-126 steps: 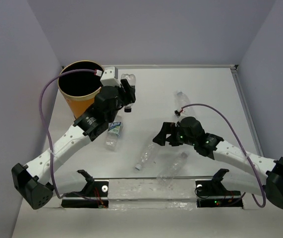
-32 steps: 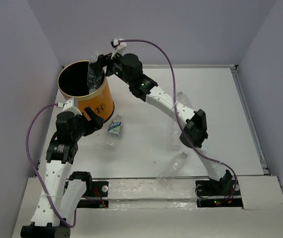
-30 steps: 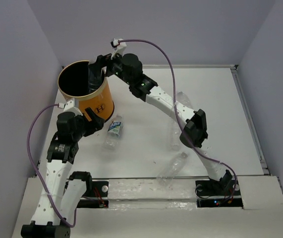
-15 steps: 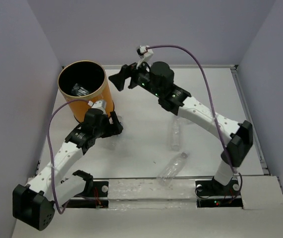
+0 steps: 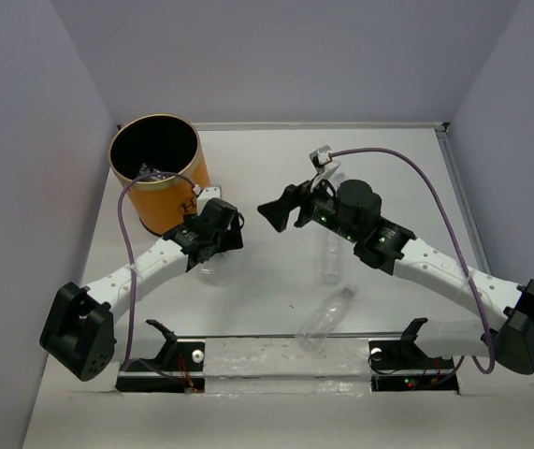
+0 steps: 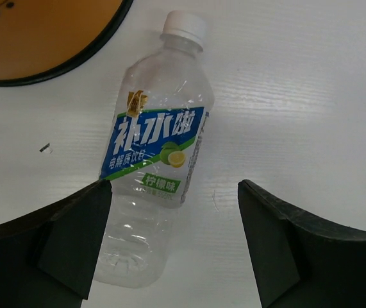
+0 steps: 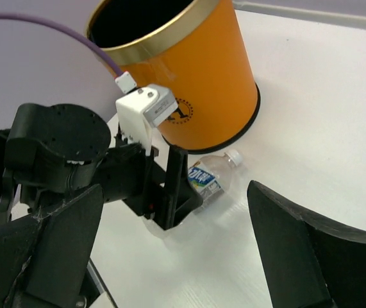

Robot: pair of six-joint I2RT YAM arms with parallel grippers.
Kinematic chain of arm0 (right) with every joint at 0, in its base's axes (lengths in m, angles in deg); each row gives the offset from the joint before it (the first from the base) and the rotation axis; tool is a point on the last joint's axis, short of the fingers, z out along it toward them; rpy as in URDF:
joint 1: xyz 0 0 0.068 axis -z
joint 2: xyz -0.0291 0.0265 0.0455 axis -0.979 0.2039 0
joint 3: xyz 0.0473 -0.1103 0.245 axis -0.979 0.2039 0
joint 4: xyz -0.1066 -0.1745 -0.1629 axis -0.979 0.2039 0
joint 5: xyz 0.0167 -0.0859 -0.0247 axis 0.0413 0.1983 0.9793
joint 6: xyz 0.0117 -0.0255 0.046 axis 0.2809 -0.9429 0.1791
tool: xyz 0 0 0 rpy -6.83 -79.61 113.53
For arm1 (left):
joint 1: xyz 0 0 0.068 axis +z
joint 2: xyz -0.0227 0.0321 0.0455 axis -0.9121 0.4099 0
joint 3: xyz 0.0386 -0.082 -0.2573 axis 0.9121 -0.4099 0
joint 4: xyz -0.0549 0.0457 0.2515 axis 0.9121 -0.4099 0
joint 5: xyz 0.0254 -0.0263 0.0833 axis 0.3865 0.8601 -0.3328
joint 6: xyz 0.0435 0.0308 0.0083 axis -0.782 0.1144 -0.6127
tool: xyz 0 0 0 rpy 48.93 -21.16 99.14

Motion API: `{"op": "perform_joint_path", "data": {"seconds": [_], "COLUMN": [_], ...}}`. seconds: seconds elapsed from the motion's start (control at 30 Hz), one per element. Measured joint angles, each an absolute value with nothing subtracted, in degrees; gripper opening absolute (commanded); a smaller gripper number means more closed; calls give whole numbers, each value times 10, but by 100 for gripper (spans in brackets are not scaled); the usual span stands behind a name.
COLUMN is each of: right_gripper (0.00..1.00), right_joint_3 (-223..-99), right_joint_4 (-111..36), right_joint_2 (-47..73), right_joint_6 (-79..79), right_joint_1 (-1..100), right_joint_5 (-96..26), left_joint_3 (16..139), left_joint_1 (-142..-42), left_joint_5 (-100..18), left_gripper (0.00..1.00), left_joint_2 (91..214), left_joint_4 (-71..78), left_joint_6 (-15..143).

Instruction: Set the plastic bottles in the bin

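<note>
I need to move my left gripper down and slightly outward next, onto the bottle's blue-white label (image 6: 153,153), because it is below and a bit outward of my open fingers.
A clear plastic bottle (image 6: 160,141) with a blue-white label and white cap lies on the table beside the orange bin (image 5: 154,178). My left gripper (image 6: 173,240) hangs open just above it, its fingers (image 6: 61,237) either side of the bottle's base end. It appears in the top view as the left gripper (image 5: 218,245) over the bottle (image 5: 209,271). My right gripper (image 5: 281,208) is open and empty in mid-air right of the bin. At least two bottles lie inside the bin. At least three clear bottles (image 5: 330,257) (image 5: 327,318) lie on the table.
The right wrist view looks onto the bin (image 7: 183,70), the left gripper (image 7: 170,192) and the labelled bottle (image 7: 211,176). A purple cable (image 5: 126,243) loops along the left arm. Walls close the table on three sides.
The right gripper let a bottle drop into the bin, then drew back right and lower. The left arm swung in over the labelled bottle and its jaws widened.
</note>
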State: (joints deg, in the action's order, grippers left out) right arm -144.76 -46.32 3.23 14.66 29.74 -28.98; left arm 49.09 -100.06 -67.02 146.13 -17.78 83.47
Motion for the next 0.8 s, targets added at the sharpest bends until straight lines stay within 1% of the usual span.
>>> {"op": "perform_joint_path", "data": {"seconds": [0.1, 0.33, 0.43, 0.57, 0.63, 0.8], "right_gripper": [98, 98, 98, 98, 99, 99], "right_joint_3": [-1418, -1348, -1332, -1308, -1291, -1280], "right_joint_4": [-464, -454, -446, -437, -436, -396], "right_joint_2": [9, -57, -89, -131, -146, -144], "right_joint_6": [159, 173, 173, 173, 177, 190], "right_joint_1": [297, 297, 297, 297, 297, 297], "right_joint_5": [-292, -298, -296, -280, -263, -231], "left_joint_3": [515, 558, 568, 570, 568, 551], "left_joint_1": [-1016, -1018, -1018, -1018, -1018, -1018], "left_joint_5": [-713, -742, -750, -752, -751, -746], "left_gripper": [90, 89, 79, 76, 69, 45], "left_joint_2": [1497, 1598, 1625, 1629, 1632, 1626], "left_joint_4": [-177, -183, -188, -184, -177, -146], "left_joint_6": [834, 827, 824, 821, 824, 825]}}
